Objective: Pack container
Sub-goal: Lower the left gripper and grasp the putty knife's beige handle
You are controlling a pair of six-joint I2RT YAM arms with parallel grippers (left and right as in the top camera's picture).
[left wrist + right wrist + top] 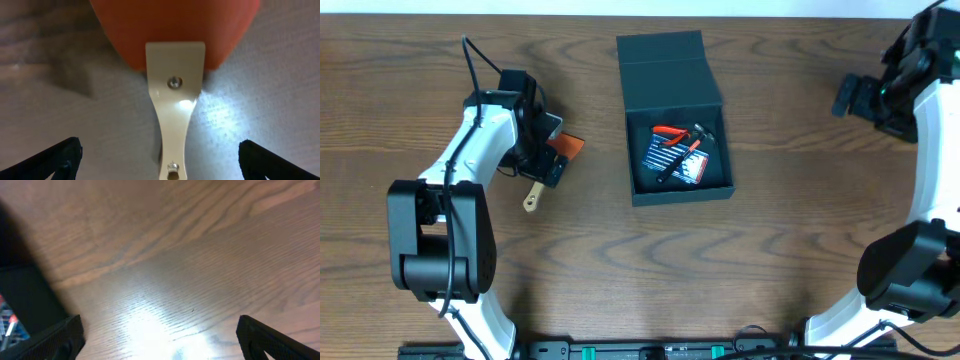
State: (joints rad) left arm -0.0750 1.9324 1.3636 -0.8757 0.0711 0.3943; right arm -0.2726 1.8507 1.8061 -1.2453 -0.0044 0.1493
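Observation:
Next, my left gripper lowers onto the narrow part of the cream handle (533, 196) behind the orange blade and closes, since it already runs between spread fingers.
The container (675, 88), a dark teal-grey box with its flap lid open toward the back, sits at the table's middle. Inside lie red-handled pliers (670, 133), a small hammer (680, 155) and a striped card. Left of it lies a scraper with an orange blade (570, 145) and a cream handle (533, 196). My left gripper (542, 165) is open directly above the scraper; in the left wrist view the handle (175, 100) runs between the two spread fingers (160, 160), untouched. My right gripper (855, 97) is open and empty, over bare table right of the box.
The wooden table (790, 250) surrounds everything. In the right wrist view the box's dark corner (25, 300) shows at the left edge, with bare wood (175, 280) under the fingers (160, 335).

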